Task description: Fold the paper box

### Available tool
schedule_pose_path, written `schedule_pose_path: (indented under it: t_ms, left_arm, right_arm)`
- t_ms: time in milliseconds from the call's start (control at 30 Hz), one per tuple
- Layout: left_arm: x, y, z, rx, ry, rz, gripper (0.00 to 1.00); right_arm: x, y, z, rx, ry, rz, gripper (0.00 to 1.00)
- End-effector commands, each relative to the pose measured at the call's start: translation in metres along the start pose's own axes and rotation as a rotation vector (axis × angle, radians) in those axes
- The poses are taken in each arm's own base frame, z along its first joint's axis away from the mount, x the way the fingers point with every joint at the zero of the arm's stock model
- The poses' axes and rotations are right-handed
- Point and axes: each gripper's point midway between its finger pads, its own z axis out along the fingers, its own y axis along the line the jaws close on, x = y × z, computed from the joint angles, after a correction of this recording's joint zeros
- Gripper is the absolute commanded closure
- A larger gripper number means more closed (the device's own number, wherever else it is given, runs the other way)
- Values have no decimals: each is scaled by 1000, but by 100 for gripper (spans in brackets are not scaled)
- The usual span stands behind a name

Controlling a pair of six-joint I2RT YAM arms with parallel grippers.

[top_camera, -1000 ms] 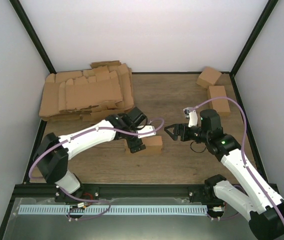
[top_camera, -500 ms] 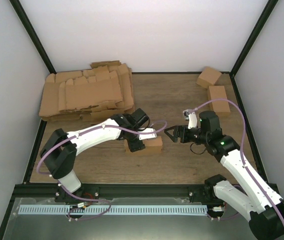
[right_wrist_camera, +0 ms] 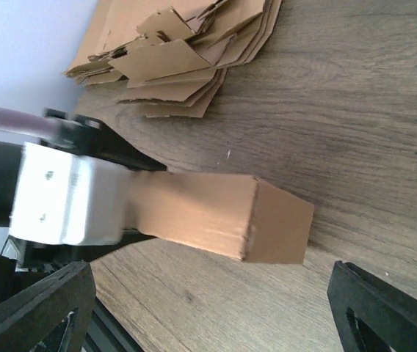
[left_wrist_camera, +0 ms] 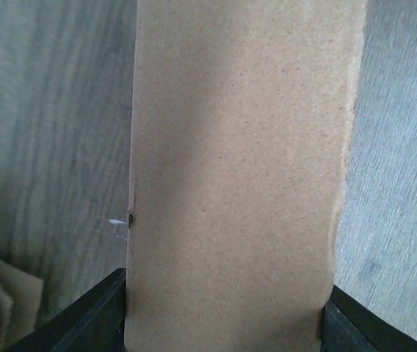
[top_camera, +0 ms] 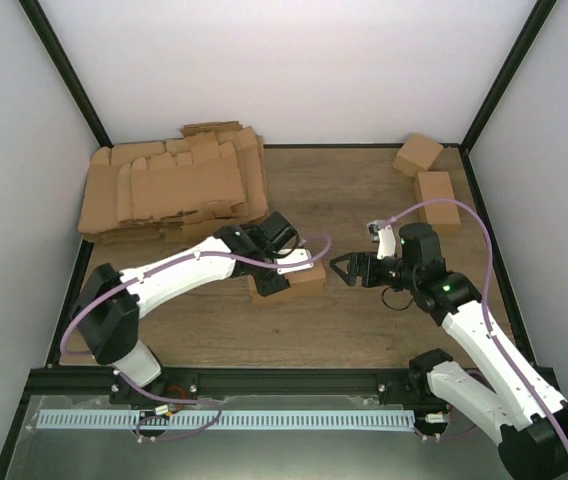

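Note:
Next, my right gripper moves to the left in the top view, onto the box's square end, and closes, because that end sticks out free of my left gripper.
The paper box is a small oblong brown box, closed up, lying mid-table at a slight slant. My left gripper is shut on its left end. In the left wrist view the box fills the gap and both black fingers press its sides. My right gripper stands open just right of the box and does not touch it. In the right wrist view the box's square end points between the wide-apart jaws of my right gripper.
A big pile of flat cardboard blanks lies at the back left, also seen in the right wrist view. Two folded boxes sit at the back right near the wall. Walls close in three sides.
The left gripper has closed onto the box, and the box has shifted a little, its right end now swung toward the back. The right gripper has barely moved.

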Motion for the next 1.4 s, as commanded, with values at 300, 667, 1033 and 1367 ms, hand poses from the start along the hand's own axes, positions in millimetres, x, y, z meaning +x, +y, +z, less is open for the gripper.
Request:
schedule_pose_path:
  t_ms: [300,667,1033,1367]
  left_arm:
    - [-1,20,-72,-277,-220,-47,43]
    - [5,40,-98,-592,-278,26,43]
    - [-4,11,-105,-662,-336,156,43]
    - [-4,-1,-100,-687,-326,203,42]
  right_arm:
    - [-41,8,-25,119,-50,228,4]
    - [-13,23,9,-9,182,761,0]
    - [-10,51,23,-233,298,1058,0]
    - [-16,49,31,-211,308,1081,2]
